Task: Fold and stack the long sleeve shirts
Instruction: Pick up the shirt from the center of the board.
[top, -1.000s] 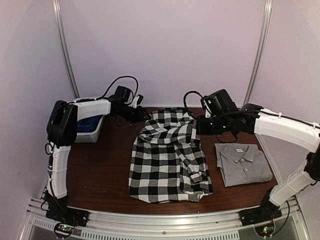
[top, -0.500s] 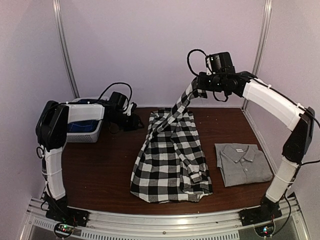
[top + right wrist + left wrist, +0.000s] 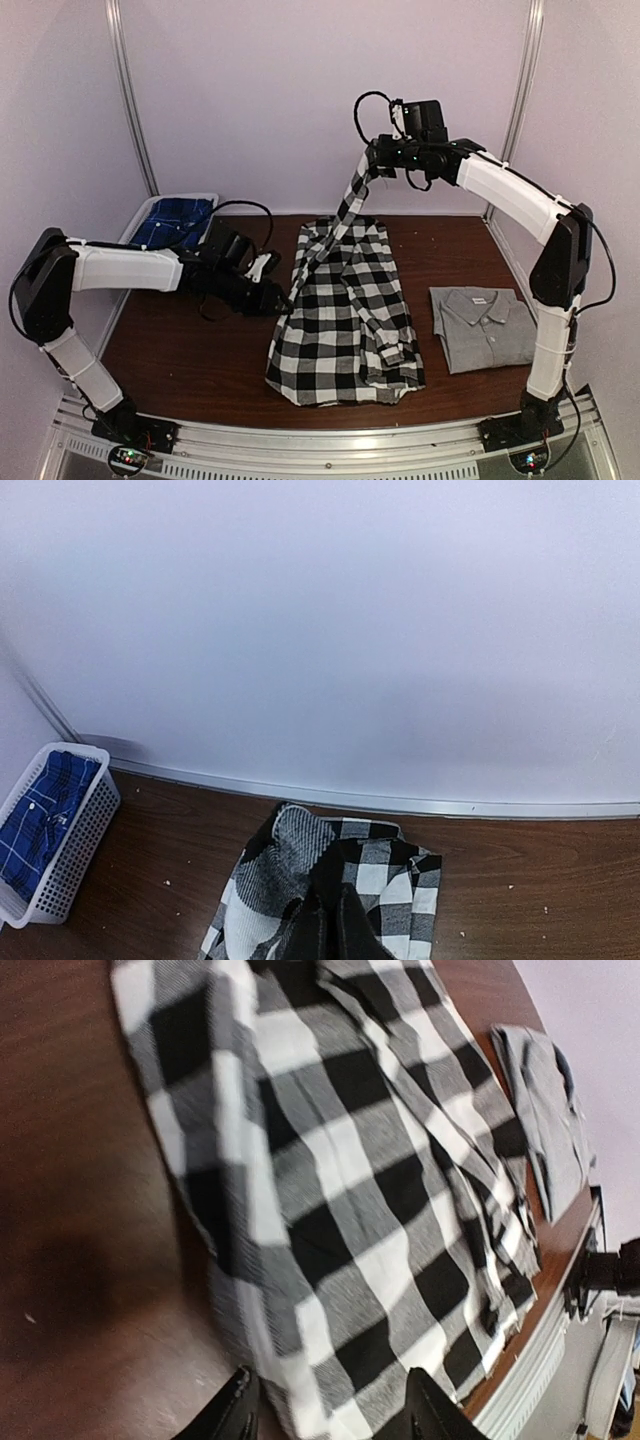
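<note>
My left gripper moves back and down along the checked shirt's edge next, toward the shirt's near hem.
The black-and-white checked flannel shirt lies spread in the middle of the table. My right gripper is shut on one of its sleeves and holds it high above the shirt's far end; the wrist view shows the fingers pinched on checked cloth. My left gripper is low at the shirt's left edge, with the jaws about half open over the hem. The grey collared shirt lies folded at the right and also shows in the left wrist view. No lettering shows.
A white basket holding blue checked cloth stands at the back left; it also shows in the right wrist view. The back wall is close behind the raised right gripper. Bare brown tabletop lies left of the checked shirt.
My right gripper has lifted the sleeve from the table to high above the shirt. My left arm has swung from beside the basket forward to the shirt's left edge.
</note>
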You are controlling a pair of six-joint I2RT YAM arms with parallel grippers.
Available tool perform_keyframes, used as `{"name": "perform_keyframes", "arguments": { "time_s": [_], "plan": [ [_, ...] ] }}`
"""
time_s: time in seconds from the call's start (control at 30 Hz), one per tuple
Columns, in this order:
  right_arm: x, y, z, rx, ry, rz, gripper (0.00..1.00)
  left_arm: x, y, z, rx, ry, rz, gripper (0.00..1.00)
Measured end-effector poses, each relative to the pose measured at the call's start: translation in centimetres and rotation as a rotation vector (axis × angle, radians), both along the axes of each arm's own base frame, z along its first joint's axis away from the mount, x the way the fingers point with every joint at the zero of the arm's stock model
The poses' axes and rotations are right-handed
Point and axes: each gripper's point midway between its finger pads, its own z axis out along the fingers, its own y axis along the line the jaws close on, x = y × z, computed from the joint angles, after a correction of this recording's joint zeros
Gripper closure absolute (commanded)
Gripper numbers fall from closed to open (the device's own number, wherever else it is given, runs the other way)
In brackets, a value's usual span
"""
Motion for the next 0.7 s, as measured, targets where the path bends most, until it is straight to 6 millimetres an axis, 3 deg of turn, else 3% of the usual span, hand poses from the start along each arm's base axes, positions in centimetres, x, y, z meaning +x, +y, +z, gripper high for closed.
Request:
{"name": "perform_keyframes", "arguments": {
  "time_s": [0.07,0.13,0.3,0.4,0.5,0.7],
  "plan": [
    [0.0,0.2,0.3,0.006,-0.010,0.012,1.00,-3.0,-1.1,-0.1,-0.006,0.019,-0.044,0.49],
    [0.0,0.5,0.6,0.014,-0.020,0.025,1.00,-4.6,-1.1,-0.2,-0.007,0.036,-0.049,0.49],
    [0.0,0.9,1.1,0.022,-0.033,0.053,1.00,-6.4,0.6,-0.9,0.021,0.064,0.016,0.50],
    [0.0,1.1,1.3,0.024,-0.041,0.064,1.00,-7.9,0.5,-1.4,0.037,0.081,0.019,0.54],
    [0.0,1.3,1.5,0.026,-0.052,0.072,1.00,-9.7,-0.1,-1.9,0.060,0.097,-0.002,0.65],
    [0.1,1.4,1.9,0.025,-0.068,0.080,1.00,-11.4,-0.5,-2.3,0.108,0.109,0.002,1.00]
  ]
}}
